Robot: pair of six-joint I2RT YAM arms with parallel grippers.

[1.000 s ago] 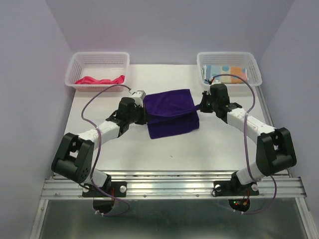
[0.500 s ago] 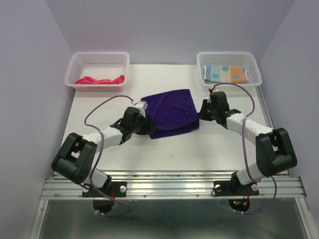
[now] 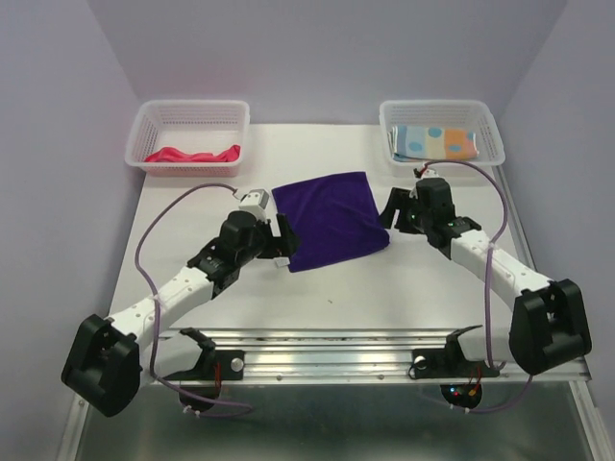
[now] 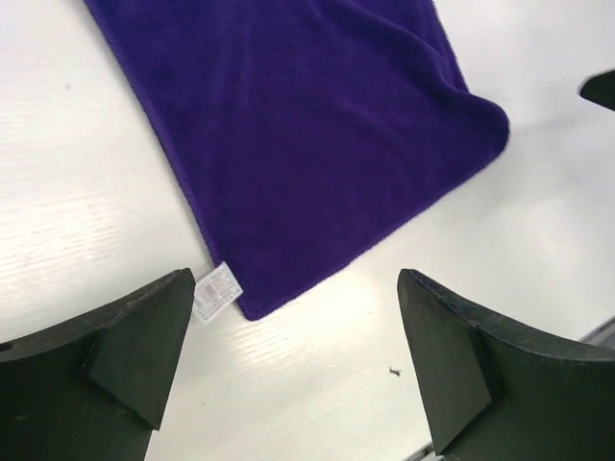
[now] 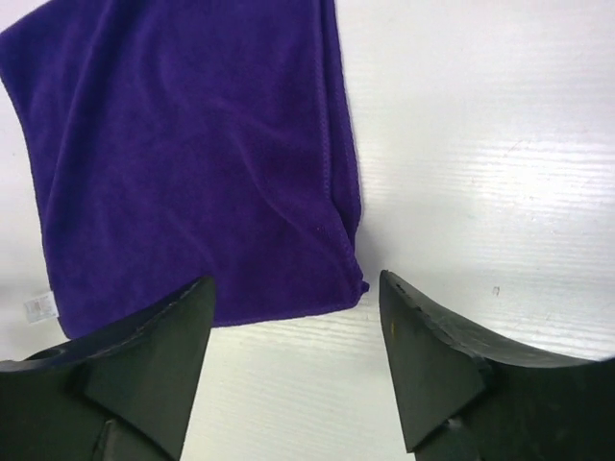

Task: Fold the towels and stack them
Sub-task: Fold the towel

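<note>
I will move my left gripper's open fingers outward and down onto the purple towel's far corner nearest the pink-red towel, as that corner lies flat outward of and below it.
The dark purple towel [image 3: 332, 219] lies folded flat in the middle of the table, its white label [image 4: 215, 291] sticking out at the near left corner. My left gripper [image 3: 285, 244] is open just off that corner, nothing between its fingers [image 4: 125, 355]. My right gripper [image 3: 390, 215] is open beside the towel's right edge, and its view shows the purple towel [image 5: 183, 163] just ahead of the empty jaws. A pink-red towel [image 3: 192, 154] lies crumpled in the left basket. A light blue spotted towel [image 3: 437, 142] lies folded in the right basket.
Two white mesh baskets stand at the back of the table, one at the left [image 3: 192, 106] and one at the right [image 3: 442, 106]. The metal rail [image 3: 327, 357] with the arm bases runs along the near edge. Walls close in on both sides.
Both grippers have opened and let go of the purple towel, which has settled flat. Both arms have drawn back from it, the left one toward the near left.
</note>
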